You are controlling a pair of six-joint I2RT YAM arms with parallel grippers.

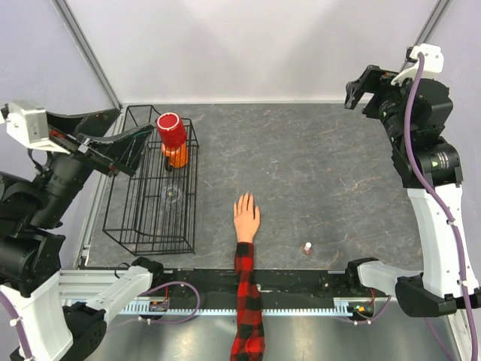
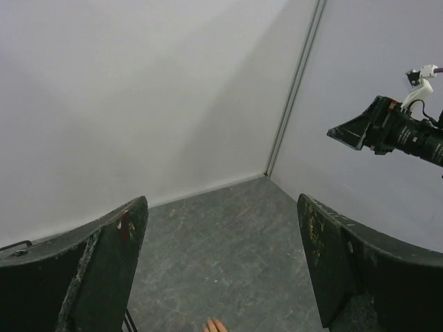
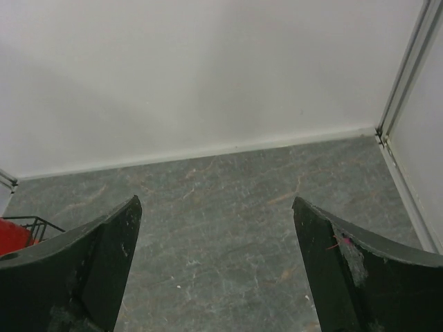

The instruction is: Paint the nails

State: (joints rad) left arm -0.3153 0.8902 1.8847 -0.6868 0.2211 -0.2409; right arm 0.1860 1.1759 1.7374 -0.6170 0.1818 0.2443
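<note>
My open right gripper moves down and back next, toward the left in the top view, onto the tiny nail polish bottle [image 1: 307, 247], which stands upright beside the mannequin hand.
The peach mannequin hand [image 1: 246, 216] lies flat at the table's near middle, fingers pointing away, its red-and-black plaid sleeve [image 1: 246, 301] hanging over the front edge. Its nails are too small to make out. Its fingertips [image 2: 214, 326] peek in at the bottom of the left wrist view. A tiny nail polish bottle [image 1: 307, 247] stands to the right of the hand. My left gripper [image 1: 129, 143] is open and empty, raised over the wire rack at the left. My right gripper [image 1: 359, 85] is open and empty, raised high at the far right.
A black wire rack [image 1: 154, 188] stands at the left, with a red cup [image 1: 172, 130] upturned over an orange bottle [image 1: 176, 156] in its far corner. White walls close the far side, with the left and right sides also enclosed.
</note>
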